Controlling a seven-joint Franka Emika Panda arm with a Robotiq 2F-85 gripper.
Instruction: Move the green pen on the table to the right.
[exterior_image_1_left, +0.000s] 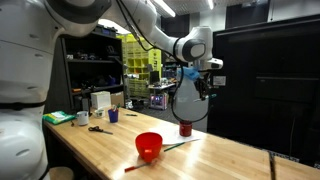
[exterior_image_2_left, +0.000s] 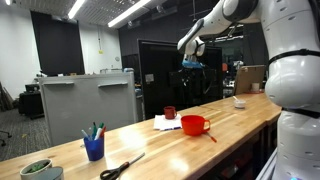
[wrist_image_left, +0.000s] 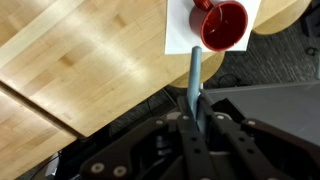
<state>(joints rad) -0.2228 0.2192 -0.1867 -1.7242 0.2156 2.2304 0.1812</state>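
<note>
The gripper will swing to the left in the wrist view, then go down and let go of the pen, because open tabletop, clear of the red cup (wrist_image_left: 222, 22), is below on that side.
My gripper (wrist_image_left: 195, 106) is shut on the green pen (wrist_image_left: 195, 68), a slim teal stick that juts out from between the fingers. In both exterior views the gripper (exterior_image_1_left: 204, 82) (exterior_image_2_left: 190, 66) hangs high above the table (exterior_image_1_left: 230, 160) (exterior_image_2_left: 240, 120), over the far end near the red cup. A bit of teal shows at the jaws in an exterior view (exterior_image_1_left: 189, 72). In the wrist view the pen's tip points at the red cup (wrist_image_left: 222, 22), which stands on white paper (wrist_image_left: 180, 30) far below.
A red bowl (exterior_image_1_left: 149, 146) (exterior_image_2_left: 195, 125) sits mid-table with a thin red-orange stick (exterior_image_1_left: 133, 167) (exterior_image_2_left: 212, 137) beside it. The red cup (exterior_image_1_left: 185, 129) (exterior_image_2_left: 170, 113) stands behind it. A blue cup of pens (exterior_image_1_left: 113, 115) (exterior_image_2_left: 94, 148) and scissors (exterior_image_1_left: 100, 129) (exterior_image_2_left: 122, 167) lie further along.
</note>
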